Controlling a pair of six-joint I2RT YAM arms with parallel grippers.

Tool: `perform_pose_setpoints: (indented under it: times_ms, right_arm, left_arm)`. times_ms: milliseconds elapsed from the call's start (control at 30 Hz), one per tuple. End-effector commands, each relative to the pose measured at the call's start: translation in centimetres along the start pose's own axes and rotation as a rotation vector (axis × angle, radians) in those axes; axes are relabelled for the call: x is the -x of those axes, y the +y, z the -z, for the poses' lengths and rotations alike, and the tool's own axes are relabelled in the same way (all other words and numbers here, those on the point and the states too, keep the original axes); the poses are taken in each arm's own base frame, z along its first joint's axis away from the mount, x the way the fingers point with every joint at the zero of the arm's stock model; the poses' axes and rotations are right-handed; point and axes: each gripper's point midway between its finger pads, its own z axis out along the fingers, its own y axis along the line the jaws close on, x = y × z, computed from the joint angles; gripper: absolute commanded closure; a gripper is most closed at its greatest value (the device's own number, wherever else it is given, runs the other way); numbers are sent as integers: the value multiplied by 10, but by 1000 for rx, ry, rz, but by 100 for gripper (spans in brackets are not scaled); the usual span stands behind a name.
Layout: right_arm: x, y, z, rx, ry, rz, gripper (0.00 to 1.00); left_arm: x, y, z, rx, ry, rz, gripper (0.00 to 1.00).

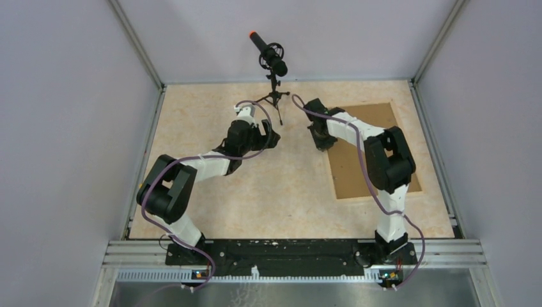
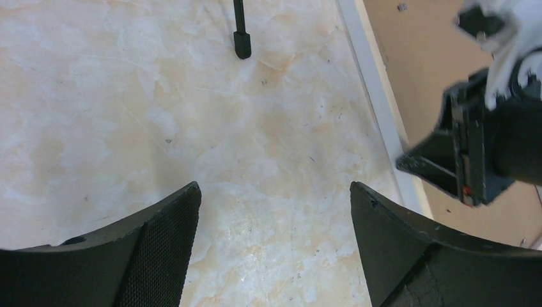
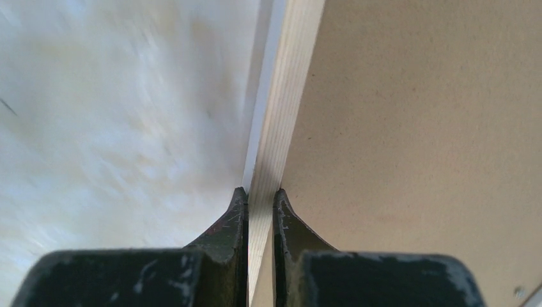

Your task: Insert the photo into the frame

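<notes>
The frame's far corner lies away from my open left gripper, so next my right gripper will draw back and turn the frame's held bar (image 1: 326, 151) (image 3: 261, 199) at an angle before opening.
The frame (image 1: 350, 176) lies flat on the right side of the table, its brown back facing up inside a narrow pale wood border. In the right wrist view my right gripper (image 3: 259, 192) is shut on the frame's pale left rail (image 3: 287, 96), one finger on each side. From above, that gripper (image 1: 321, 146) sits at the frame's far left edge. My left gripper (image 1: 271, 137) hovers over bare table left of the frame, open, with nothing between its fingers (image 2: 160, 256). It sees the frame's rail (image 2: 377, 96) and the right gripper (image 2: 460, 160). The photo is out of view.
A black microphone (image 1: 271, 61) on a small tripod stands at the back centre; one tripod foot (image 2: 241, 45) shows ahead of the left gripper. Grey walls with metal rails enclose the marbled table (image 1: 268, 192).
</notes>
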Motion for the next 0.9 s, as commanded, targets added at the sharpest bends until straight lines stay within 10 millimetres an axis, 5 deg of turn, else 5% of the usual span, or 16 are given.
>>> perform_pose_setpoints:
  times_ms: [0,267,433,567,700,733,867]
  right_arm:
    - [-10,-20,32,35,-72,299,100]
    - [-57,-7,55,218,-9,497,100]
    - [-106,-6,70,291,-31,733,100]
    - [-143,-15,69,298,-15,790,100]
    - [-157,-19,66,285,-19,790,100]
    - [-156,-21,65,271,-19,779,98]
    - [-145,-28,64,185,-51,729,57]
  left_arm:
    - [18,-12,3,-50,-51,7,10]
    - [16,-9,1,-47,-40,17,10]
    - [13,-9,-2,-54,-25,26,10]
    - [9,-13,-5,-82,2,30,10]
    - [0,-22,-11,-142,45,38,10]
    - [-2,-24,-13,-156,54,40,9]
    - [-13,-31,-21,-202,111,44,9]
